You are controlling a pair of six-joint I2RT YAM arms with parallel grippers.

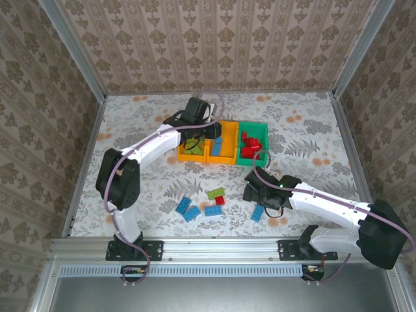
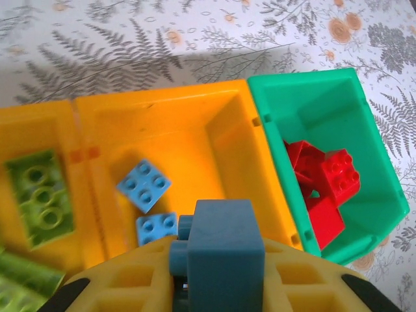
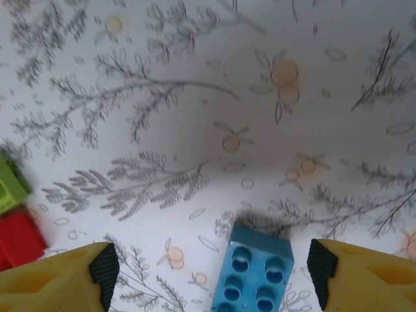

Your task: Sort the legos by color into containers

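My right gripper moves back next and comes down over the blue lego between its open fingers.
My left gripper [image 2: 218,283] is shut on a blue lego [image 2: 224,237] and holds it over the middle orange container [image 2: 188,123], where two light blue legos [image 2: 144,186] lie. To its left, the other orange container [image 2: 19,130] has lime green legos [image 2: 40,198] in it. The green container [image 2: 312,104] holds red legos [image 2: 325,185]. From above, the left gripper [image 1: 205,132] hangs over the row of containers [image 1: 224,158]. My right gripper [image 3: 212,265] is open, low over the table, with a blue lego [image 3: 253,270] lying between its fingertips [image 3: 104,266], closer to the right one.
Loose legos lie on the table in front of the containers: blue ones [image 1: 188,209], a lime green one [image 1: 216,193] and a red one [image 1: 220,200]. The lime green lego [image 3: 10,185] and the red lego [image 3: 19,237] sit at the left edge of the right wrist view.
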